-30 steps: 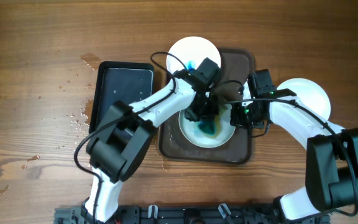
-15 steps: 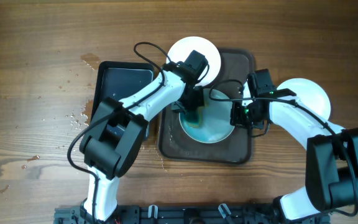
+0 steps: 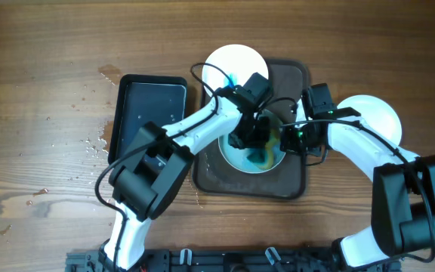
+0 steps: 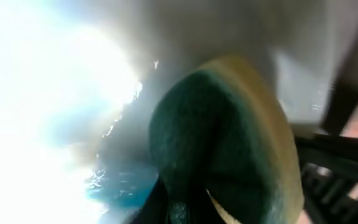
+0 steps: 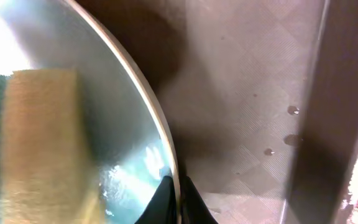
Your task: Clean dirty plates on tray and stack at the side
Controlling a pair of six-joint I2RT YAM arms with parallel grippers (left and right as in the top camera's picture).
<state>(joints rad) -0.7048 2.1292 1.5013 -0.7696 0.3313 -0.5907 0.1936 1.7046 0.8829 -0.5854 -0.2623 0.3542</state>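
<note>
Next, my left gripper will lift off the plate, cross left in the overhead view to the empty smaller black tray and release the sponge.
A white plate (image 3: 249, 158) smeared with blue lies on the dark brown tray (image 3: 293, 181). My left gripper (image 3: 252, 134) is shut on a green and yellow sponge (image 4: 222, 143) and presses it onto this plate. My right gripper (image 3: 287, 137) is shut on the plate's right rim (image 5: 160, 134), one finger on each side of the edge. A second plate (image 3: 232, 64) with a small blue smear leans over the tray's top left corner. A third plain white plate (image 3: 374, 113) lies on the table right of the tray, partly under my right arm.
A smaller black tray (image 3: 148, 113) lies left of the brown tray, with no sponge in it. Water drops (image 3: 95, 143) spot the wooden table to its left.
My left gripper swung with the sponge from the plate's centre to its left side and back to the centre-right. The blue smear has spread. The right gripper has stayed on the rim.
</note>
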